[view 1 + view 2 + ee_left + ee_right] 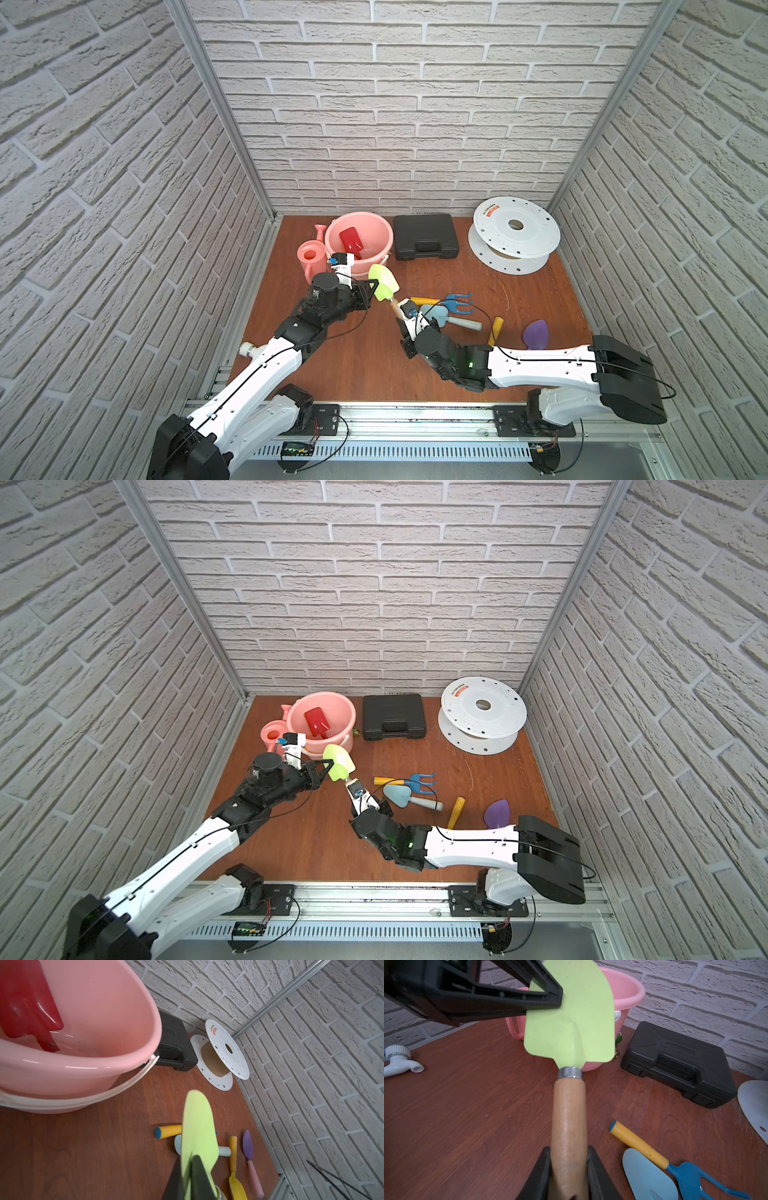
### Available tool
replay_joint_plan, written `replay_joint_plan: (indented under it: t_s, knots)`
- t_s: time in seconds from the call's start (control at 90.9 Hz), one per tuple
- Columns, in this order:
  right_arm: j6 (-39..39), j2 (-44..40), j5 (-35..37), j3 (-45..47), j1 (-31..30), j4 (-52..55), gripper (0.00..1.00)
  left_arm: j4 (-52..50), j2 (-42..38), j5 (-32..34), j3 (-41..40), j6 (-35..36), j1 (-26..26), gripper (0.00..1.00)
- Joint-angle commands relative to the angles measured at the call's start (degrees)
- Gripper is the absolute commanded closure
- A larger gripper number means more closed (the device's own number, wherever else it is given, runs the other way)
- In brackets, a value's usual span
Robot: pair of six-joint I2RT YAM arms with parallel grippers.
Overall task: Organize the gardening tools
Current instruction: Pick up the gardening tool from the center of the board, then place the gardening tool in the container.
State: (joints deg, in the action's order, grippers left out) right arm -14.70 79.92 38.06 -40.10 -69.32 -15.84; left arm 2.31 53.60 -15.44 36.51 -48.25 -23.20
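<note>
The red spade already sits in the pink bucket, so my left gripper needs to go up and move outward over the pink bucket's opening (370,238) (98,1012), then go down to let go of the green spade's blade inside.
A green spade (383,282) with a wooden handle hangs above the wooden floor between both arms. My right gripper (568,1157) is shut on the handle, while my left gripper (188,1159) is shut on the edge of the green blade (571,1022). Just behind stands a pink bucket (359,214) holding a red spade (351,243), with a pink watering can (311,257) at its left. On the floor to the right lie a blue rake (457,303), a pale blue trowel (436,313), a yellow trowel (496,330) and a purple trowel (536,332).
A black plastic case (426,237) and a big white reel (515,228) stand against the back wall. A white tap fitting (398,1059) lies near the left arm. Brick-patterned walls close in three sides.
</note>
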Motion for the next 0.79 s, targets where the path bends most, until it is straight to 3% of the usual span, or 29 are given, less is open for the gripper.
replay_joint_plan:
  t_s: [0.0, 0.033, 0.077, 0.132, 0.198, 0.253, 0.385, 0.638, 0.781]
  knots:
    - [1.37, -2.48, -0.18, 0.37, -0.86, -4.06, 0.97, 0.16, 1.94, 1.70, 1.99, 3.79, 0.20, 1.00]
    - [1.45, -2.62, -0.19, 0.37, -0.90, -4.03, 0.96, -0.13, 2.26, 1.55, 2.79, 4.03, 0.18, 1.00]
    - [1.79, -2.79, -0.04, 0.37, -0.88, -4.11, 0.85, -0.84, 2.60, 1.41, 3.89, 4.58, 0.25, 1.00]
    - [2.28, -2.99, 0.83, 0.29, -0.86, -4.05, 0.62, -2.86, 2.95, 1.44, 6.00, 5.92, 0.18, 1.00]
    - [1.84, -3.68, 2.94, 0.43, -0.90, -3.50, 0.27, -5.46, 3.28, 1.95, 9.24, 8.49, 0.22, 1.00]
    - [1.72, -4.36, 4.39, 0.94, -0.84, -3.65, 0.11, -7.57, 3.81, 2.11, 12.07, 11.39, 0.32, 1.00]
    - [2.14, -6.11, 5.69, 1.79, -0.85, -3.78, 0.02, -11.16, 5.94, 2.31, 18.98, 16.72, 1.16, 1.00]
    - [4.55, -10.74, 7.31, 5.84, -0.79, -8.74, 0.00, -17.47, 12.14, 8.73, 32.25, 33.61, 3.06, 1.00]
    - [5.54, -12.58, 7.71, 7.35, -0.82, -10.60, 0.00, -18.07, 16.83, 8.26, 39.02, 36.95, 7.83, 1.00]
